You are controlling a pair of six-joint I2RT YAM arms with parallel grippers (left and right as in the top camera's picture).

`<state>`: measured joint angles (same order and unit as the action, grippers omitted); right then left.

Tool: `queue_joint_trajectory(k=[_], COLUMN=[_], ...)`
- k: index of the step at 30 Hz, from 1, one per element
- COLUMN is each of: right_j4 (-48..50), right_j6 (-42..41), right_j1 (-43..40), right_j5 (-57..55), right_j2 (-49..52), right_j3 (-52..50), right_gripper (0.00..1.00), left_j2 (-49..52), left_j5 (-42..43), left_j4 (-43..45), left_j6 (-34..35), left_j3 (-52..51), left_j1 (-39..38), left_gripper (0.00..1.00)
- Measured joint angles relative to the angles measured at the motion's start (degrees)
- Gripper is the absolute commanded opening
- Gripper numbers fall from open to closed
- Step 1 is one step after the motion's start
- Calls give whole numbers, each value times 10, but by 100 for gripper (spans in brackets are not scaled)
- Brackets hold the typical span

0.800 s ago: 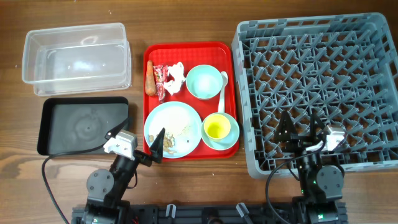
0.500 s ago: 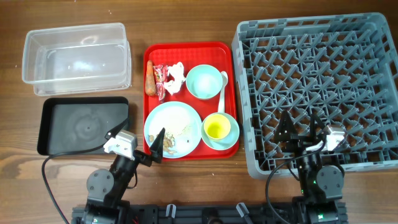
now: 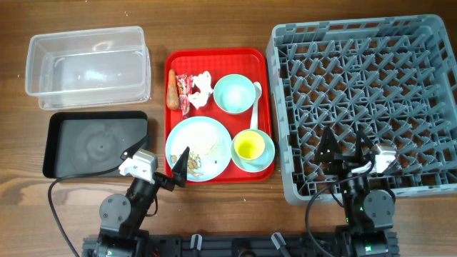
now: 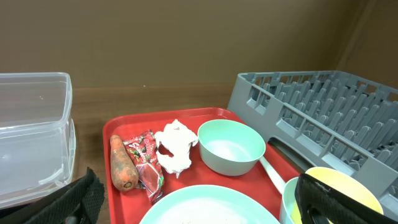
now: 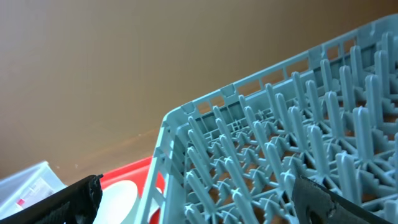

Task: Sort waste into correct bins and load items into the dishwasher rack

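Note:
My left gripper should swing over the plate (image 3: 198, 148) and tip down onto the yellow cup's plate-side rim (image 3: 236, 143), since the cup is to its right in the overhead view.
On the red serving tray (image 3: 214, 58) lie an orange carrot piece (image 3: 172, 88), a red-and-white wrapper (image 3: 183, 93), a crumpled white tissue (image 3: 201, 89), a mint-green bowl (image 3: 236, 93), a white spoon (image 3: 255, 107), a pale blue plate (image 3: 198, 148) with rice and brown scraps (image 3: 208, 151), and a yellow cup (image 3: 248, 148) in a light blue bowl (image 3: 265, 154). The clear tub (image 3: 87, 66) and black tray (image 3: 96, 143) are at left. The grey dishwasher rack (image 3: 364, 100) is at right. My left gripper (image 3: 161, 165) is open at the plate's near edge. My right gripper (image 3: 348, 148) is open over the rack's near edge.
The left wrist view shows the carrot (image 4: 123, 163), wrapper (image 4: 145, 162), tissue (image 4: 175, 145), mint bowl (image 4: 231, 147) and rack (image 4: 323, 102). The right wrist view shows rack pegs (image 5: 280, 162). Bare wooden table (image 3: 28, 193) lies around the bins.

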<state>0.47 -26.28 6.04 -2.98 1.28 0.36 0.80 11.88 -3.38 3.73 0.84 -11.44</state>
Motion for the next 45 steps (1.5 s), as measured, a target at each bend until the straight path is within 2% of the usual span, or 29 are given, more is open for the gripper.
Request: queue_joint_trajectory(k=[5,8,10,13,15,17,18,21,22,23,27,29,32,36,40,45], right_j4=[2,30,20,-51,-135,-232,-285,-407,-429,-483,-534,-542,-542,-542,-543,-547], right_j6=[-123,-151,-144,-125,-97,-69,-56,-33,-21,-4,78,101,117,119,119,119], right_j1=[0,0,0,0,0,0,0,0,0,-1,-2,-2,-2,-2,-2,-2], right_j5=[8,66,118,178,219,241,250,263,268,270,273,288,300,305,311,311], right_j2=[0,0,0,17,73,141,188,326,396,445,567,599,632,643,643,643], right_j3=[0,2,14,86,192,287,337,457,504,546,620,621,621,621,621,621], right_gripper=[100,100,100,100,100,100,100,100,100,99,100,100,100,100,100,100], left_j2=[0,0,0,18,76,151,211,389,399,477,593,626,671,751,846,933], left_j5=[1,20,31,35,35,35,40,69,72,96,168,192,182,86,19,-4], left_j4=[25,94,104,28,-56,-129,-195,-317,-322,-373,-405,-410,-436,-472,-455,-402], left_j6=[0,0,0,9,33,60,74,95,98,104,139,155,164,170,174,182], left_j3=[-2,-3,4,61,162,259,328,494,501,563,649,651,652,653,653,653], left_j1=[0,0,0,0,0,0,-1,-1,-1,-1,-2,-9,-46,-147,-230,-262], left_gripper=[100,100,100,100,100,100,100,100,100,100,100,89,84,80,58,27])
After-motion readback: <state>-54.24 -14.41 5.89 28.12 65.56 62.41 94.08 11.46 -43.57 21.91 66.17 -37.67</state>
